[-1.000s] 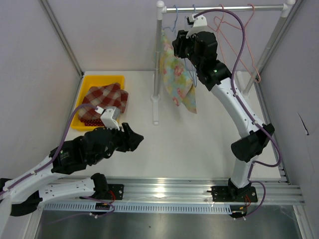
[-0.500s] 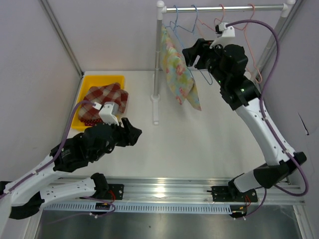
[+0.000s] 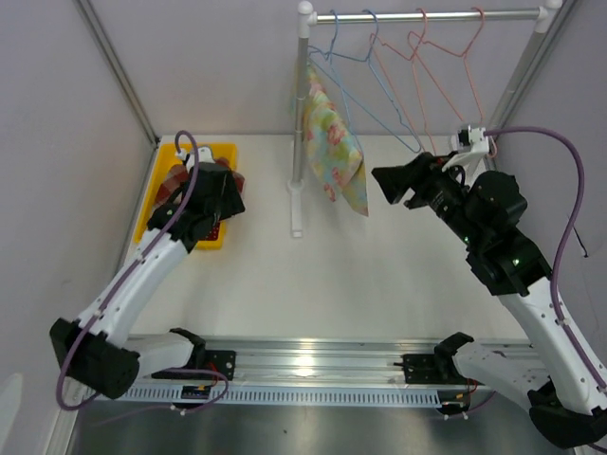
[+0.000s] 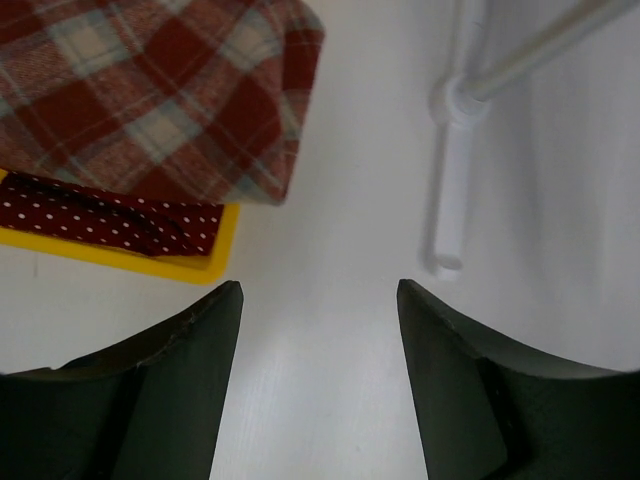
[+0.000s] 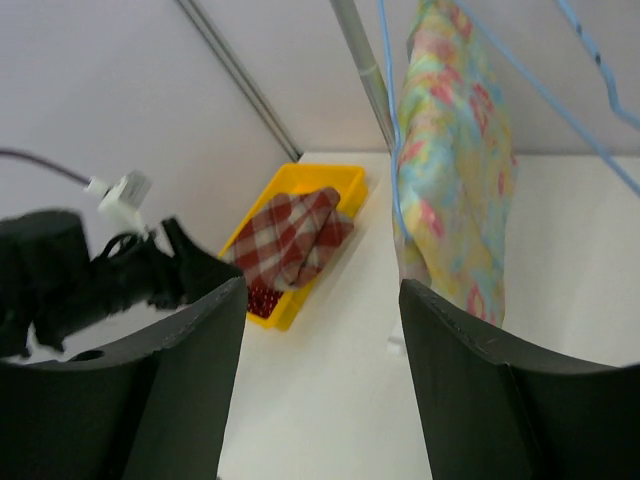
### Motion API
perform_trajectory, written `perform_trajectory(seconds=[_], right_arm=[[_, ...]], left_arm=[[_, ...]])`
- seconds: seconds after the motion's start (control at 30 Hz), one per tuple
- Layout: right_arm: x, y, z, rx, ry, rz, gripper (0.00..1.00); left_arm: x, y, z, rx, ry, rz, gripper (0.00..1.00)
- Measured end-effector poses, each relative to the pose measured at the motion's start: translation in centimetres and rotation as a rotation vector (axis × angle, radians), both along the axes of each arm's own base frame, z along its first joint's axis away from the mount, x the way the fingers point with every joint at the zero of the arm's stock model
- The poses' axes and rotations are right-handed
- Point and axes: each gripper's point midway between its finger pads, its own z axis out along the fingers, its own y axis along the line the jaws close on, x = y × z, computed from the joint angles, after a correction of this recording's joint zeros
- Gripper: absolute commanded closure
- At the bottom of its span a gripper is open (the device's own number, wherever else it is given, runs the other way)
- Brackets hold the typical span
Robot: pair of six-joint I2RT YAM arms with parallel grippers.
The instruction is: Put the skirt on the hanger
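The cloth spills past the bin's rim there, so I need to move my left gripper down and outward onto the plaid skirt's overhanging edge.
A floral skirt hangs from a blue hanger on the rail, beside the rack's white pole. The right wrist view shows this floral skirt at the upper right. My right gripper is open and empty, to the right of that skirt and apart from it. A red plaid skirt lies folded in the yellow bin over a red dotted cloth. My left gripper hovers at the bin's right edge. In its own view the left gripper is open over bare table.
Orange wire hangers and another blue hanger hang bare on the rail. The rack's white foot lies on the table right of the bin. Grey walls close in on both sides.
My right gripper drew back from the rack, level and to the right, and opened; the floral skirt stays hanging. My left arm swung from the front of the table up to the bin.
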Motion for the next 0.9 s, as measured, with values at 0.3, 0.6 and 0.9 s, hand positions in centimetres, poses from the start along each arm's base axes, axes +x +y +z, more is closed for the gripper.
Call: perform_trajectory(seconds=[0.3,0.6,0.9], right_arm=[[-2.5,-0.1,-8.0,-0.062,0.173,0.044,0.33],[-3.8,0.1,-11.5,-0.093,0.249,0.08,0.34],[-4.0,0.2,-12.9,-0.11,0.277,0.085,0.35]], left_arm=[[6.9,3.4,-8.1,0.156,0.224,0.099,0.31],[13.8,3.9,-9.4,0.246,0.253,0.142,0.32],[15.4,6.0,-14.3,0.312,0.389,0.184,0.36]])
